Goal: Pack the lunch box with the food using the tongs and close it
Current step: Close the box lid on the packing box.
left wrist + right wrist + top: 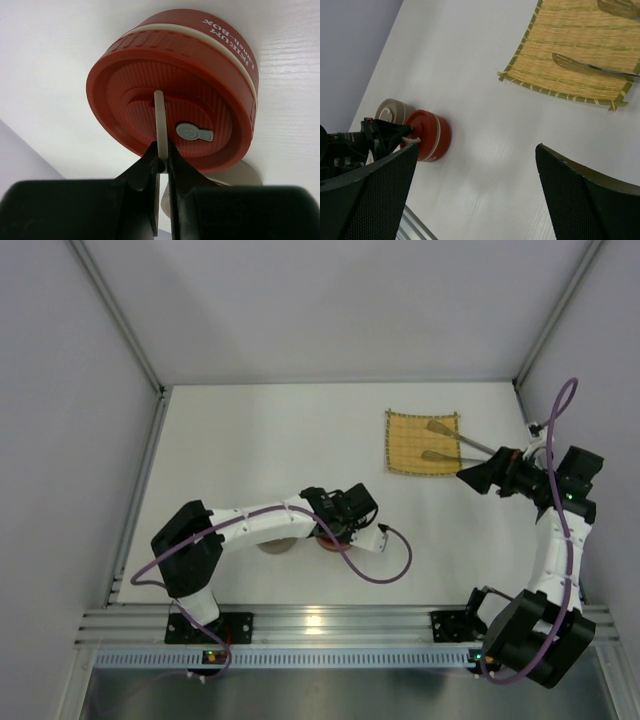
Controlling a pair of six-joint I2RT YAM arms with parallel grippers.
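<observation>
The bare tabletop by the beige container is clear, so my left gripper will next draw back over it with the lunch box and release the lid's handle.
The red round lunch box (170, 85) lies close under my left gripper (163, 150), lid on, with a cream band round it. That gripper is shut on the thin cream strap handle (158, 120) on the lid. From above, the box (328, 543) shows only partly beneath the left gripper (336, 528). The silver tongs (440, 427) lie on the yellow woven mat (410, 445), handle end toward the right. My right gripper (468, 475) hovers just beside the mat's right edge, open wide and holding nothing. Its wrist view shows the tongs (585, 66) and the box (430, 136). The food is out of view.
A beige round container (274, 547) stands just left of the lunch box, and shows again in the right wrist view (390, 110). A purple cable (385, 575) runs along the left arm and loops in the air near the left gripper. White walls bound the table on three sides.
</observation>
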